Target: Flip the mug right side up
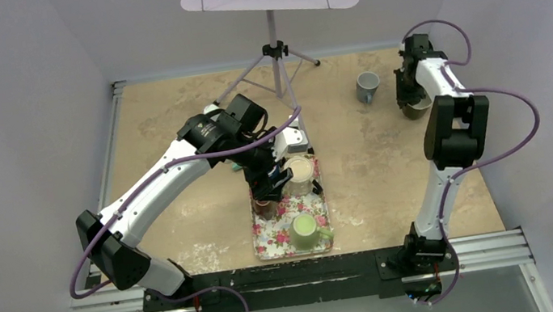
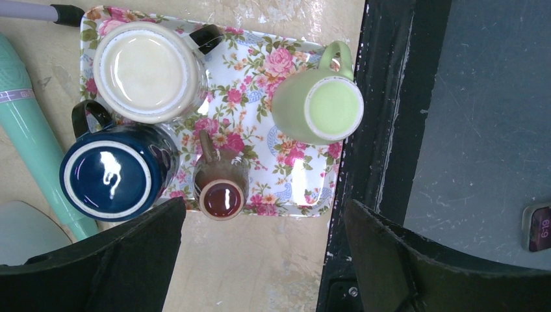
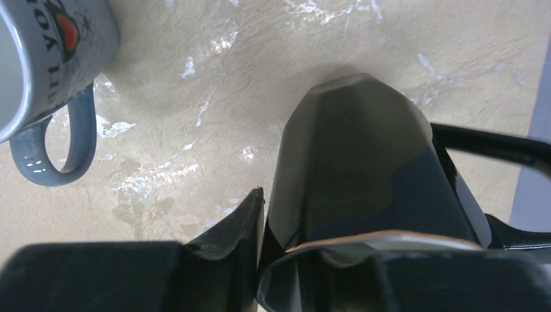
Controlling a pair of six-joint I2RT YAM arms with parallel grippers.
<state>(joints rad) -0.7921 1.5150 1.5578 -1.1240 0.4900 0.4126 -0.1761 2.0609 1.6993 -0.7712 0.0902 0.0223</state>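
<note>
The green mug's handle [image 1: 325, 233] [image 2: 338, 48] is next for my left gripper, which should draw back and lower its open fingers around it.
My right gripper [image 1: 412, 98] is at the far right of the table, shut on the wall of a dark faceted mug [image 1: 416, 109]. In the right wrist view the mug [image 3: 357, 162] has its rim towards the camera and its far end above the table. One finger [image 3: 227, 224] presses on its outside and the other is inside it. A grey mug [image 1: 367, 86] with a printed side lies just left of it, and it also shows in the right wrist view [image 3: 58, 58]. My left gripper [image 1: 267, 183] is open and empty above the floral tray [image 2: 260, 71].
The tray holds a cream mug [image 2: 144, 70], a navy mug [image 2: 110, 172], a small brown mug [image 2: 221, 188] and a green mug [image 2: 318, 107]. A teal handle [image 2: 29, 130] lies beside the tray. A tripod stand [image 1: 273, 50] is at the back. The black rail [image 2: 383, 130] borders the tray.
</note>
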